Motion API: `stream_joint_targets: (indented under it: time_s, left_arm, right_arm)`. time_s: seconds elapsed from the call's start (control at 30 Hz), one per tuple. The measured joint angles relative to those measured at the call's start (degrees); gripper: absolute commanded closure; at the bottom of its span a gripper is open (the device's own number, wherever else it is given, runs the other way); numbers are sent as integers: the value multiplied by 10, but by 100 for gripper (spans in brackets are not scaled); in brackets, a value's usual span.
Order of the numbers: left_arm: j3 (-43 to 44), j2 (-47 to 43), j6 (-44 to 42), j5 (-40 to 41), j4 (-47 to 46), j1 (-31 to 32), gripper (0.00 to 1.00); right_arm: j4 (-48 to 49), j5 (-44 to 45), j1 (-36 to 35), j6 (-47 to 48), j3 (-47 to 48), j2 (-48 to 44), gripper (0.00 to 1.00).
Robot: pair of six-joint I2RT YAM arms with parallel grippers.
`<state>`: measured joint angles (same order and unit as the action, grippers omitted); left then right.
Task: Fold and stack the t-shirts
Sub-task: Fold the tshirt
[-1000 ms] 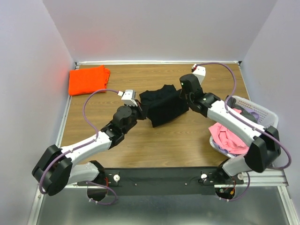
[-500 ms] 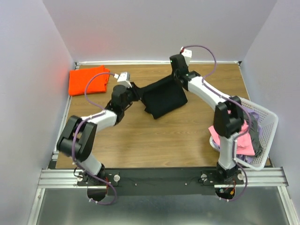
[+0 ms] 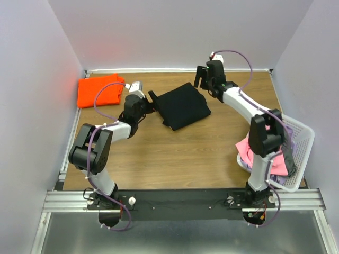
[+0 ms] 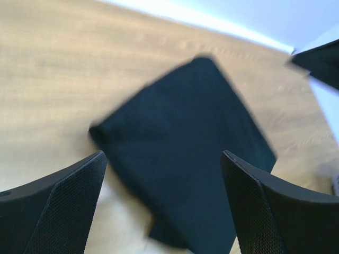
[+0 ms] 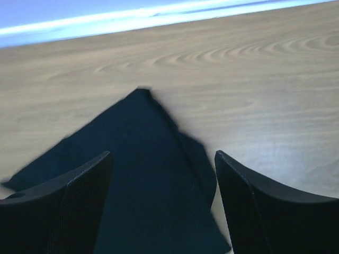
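The black t-shirt lies crooked. My left gripper will next move back and to the right in the top view and go down onto the black t-shirt's near corner [image 3: 172, 126] [image 4: 203, 245].
A folded black t-shirt [image 3: 183, 106] lies flat on the wooden table, tilted like a diamond; it also fills the left wrist view [image 4: 185, 174] and the right wrist view [image 5: 143, 196]. My left gripper [image 3: 152, 100] is open at the shirt's left corner with nothing between its fingers [image 4: 63, 206]. At the shirt's far right corner my right gripper [image 3: 200, 78] stands open too, fingers [image 5: 265, 211] empty. A folded orange t-shirt [image 3: 98, 90] rests at the far left corner.
A white basket [image 3: 296, 132] at the right edge holds pink [image 3: 259, 151] and grey garments. Walls close in the table at the back and both sides.
Both grippers have opened and let go of the black shirt, which now lies flat. Both arms carried it toward the back, then drew off its corners.
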<state>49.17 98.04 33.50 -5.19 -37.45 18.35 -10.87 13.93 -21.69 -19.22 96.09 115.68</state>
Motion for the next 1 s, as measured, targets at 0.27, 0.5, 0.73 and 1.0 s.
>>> stream_joint_targets:
  time_s: [0.27, 0.5, 0.73, 1.0]
  left_arm:
    - [-89, -7, 10, -12, -27, 26, 5]
    - [-110, 5, 39, -47, -92, 34, 4]
    - [-110, 49, 70, -60, -118, 47, 4]
    - [-109, 87, 99, -60, -126, 53, 5]
  right_arm:
    - [88, -138, -6, 8, -155, -110, 19]
    - [118, -213, -10, 13, -205, -92, 21]
    - [139, -246, -20, 13, -217, -58, 21]
    - [157, -256, -23, 13, -235, -22, 22]
